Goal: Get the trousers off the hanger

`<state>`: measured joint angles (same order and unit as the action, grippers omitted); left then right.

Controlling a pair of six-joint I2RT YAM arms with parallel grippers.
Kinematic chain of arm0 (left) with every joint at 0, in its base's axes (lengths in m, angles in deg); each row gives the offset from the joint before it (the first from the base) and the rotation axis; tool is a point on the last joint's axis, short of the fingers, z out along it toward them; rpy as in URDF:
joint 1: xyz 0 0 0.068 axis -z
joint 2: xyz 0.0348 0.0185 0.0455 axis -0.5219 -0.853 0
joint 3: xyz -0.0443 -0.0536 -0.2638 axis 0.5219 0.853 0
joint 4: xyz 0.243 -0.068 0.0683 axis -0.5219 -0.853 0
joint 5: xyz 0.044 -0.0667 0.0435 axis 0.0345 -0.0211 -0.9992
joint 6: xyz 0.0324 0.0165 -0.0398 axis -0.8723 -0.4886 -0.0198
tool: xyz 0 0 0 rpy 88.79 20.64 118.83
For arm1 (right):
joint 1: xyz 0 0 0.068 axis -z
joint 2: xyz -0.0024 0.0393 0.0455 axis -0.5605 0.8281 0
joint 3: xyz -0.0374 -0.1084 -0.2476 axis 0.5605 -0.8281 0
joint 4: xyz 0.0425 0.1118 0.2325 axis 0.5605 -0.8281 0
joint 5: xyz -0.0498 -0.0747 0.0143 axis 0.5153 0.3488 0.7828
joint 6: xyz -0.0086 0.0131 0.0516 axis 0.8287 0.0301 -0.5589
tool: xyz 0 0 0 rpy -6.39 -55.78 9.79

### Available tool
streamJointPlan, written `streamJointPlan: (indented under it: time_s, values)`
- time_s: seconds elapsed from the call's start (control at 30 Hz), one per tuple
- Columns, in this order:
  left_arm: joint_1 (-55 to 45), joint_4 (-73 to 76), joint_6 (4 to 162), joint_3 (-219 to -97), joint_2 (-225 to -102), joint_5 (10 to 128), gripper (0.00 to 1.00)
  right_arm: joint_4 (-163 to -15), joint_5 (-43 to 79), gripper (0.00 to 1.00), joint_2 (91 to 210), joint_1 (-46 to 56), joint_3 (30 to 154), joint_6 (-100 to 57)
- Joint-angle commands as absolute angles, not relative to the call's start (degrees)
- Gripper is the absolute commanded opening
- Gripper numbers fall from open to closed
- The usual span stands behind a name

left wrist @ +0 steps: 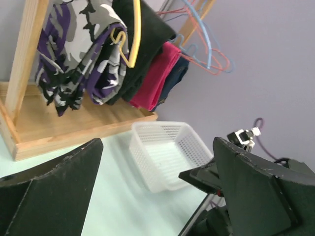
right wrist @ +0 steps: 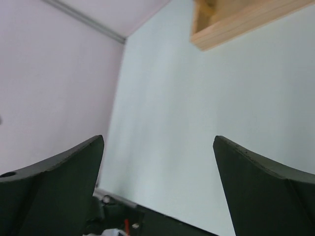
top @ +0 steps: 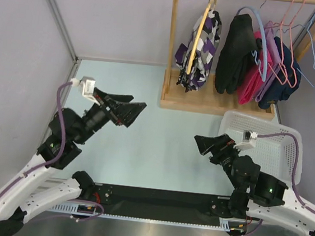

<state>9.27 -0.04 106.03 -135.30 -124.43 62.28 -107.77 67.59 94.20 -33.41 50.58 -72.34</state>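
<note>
My left gripper should reach up and outward next and close on the near arm of the yellow hanger (top: 195, 43) (left wrist: 136, 29), because it sticks out bare in front of the trousers.
Purple, white and black camouflage trousers (top: 201, 49) hang folded over a yellow hanger (top: 195, 43) at the left end of a wooden rack. In the left wrist view the same trousers (left wrist: 74, 59) and yellow hanger (left wrist: 136, 29) are at the upper left. My left gripper (top: 134, 107) (left wrist: 157, 142) is open and holds nothing. It hovers over the table well short of the rack and points toward it. My right gripper (top: 207, 142) (right wrist: 158, 138) is also open with nothing in it, low over the table and aimed left, away from the rack.
On the same rack hang a black garment (top: 237, 50), a pink one (top: 251, 77), and a navy one (top: 283, 75), on blue and pink hangers. The wooden rack base (top: 215, 106) sits at the back. A white mesh basket (top: 259, 118) stands at the right.
</note>
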Motion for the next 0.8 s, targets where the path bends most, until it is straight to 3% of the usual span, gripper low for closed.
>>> streamJointPlan:
  time_s: [0.0,0.13,0.2,0.23,0.33,0.6,0.77]
  values:
    - [8.97,-12.85,103.97,-145.76,-132.60,62.95,1.00,-128.26,75.91,1.00,98.14,-31.66,56.50,-76.18]
    - [6.95,2.59,104.79,-151.10,-142.59,73.78,1.00,-130.12,67.67,1.00,95.97,-29.81,61.60,-72.68]
    - [6.60,-0.34,103.64,-158.30,-148.84,73.53,1.00,-124.78,60.73,1.00,92.63,-29.80,60.47,-66.47]
    - [6.07,-6.36,102.07,-167.47,-155.75,74.22,1.00,-122.93,58.09,1.00,89.39,-29.80,59.86,-63.39]
    - [3.88,-11.85,102.13,-184.19,-166.60,78.52,0.95,-123.95,58.50,1.00,84.80,-29.80,59.67,-62.83]
    - [1.24,-12.57,106.62,-218.84,-196.49,86.27,0.86,-130.47,54.82,1.00,85.93,-29.89,65.03,-61.60]
    - [1.24,-6.61,110.74,-224.52,-203.98,86.62,0.80,-128.80,50.95,1.00,86.90,-29.89,64.25,-61.69]
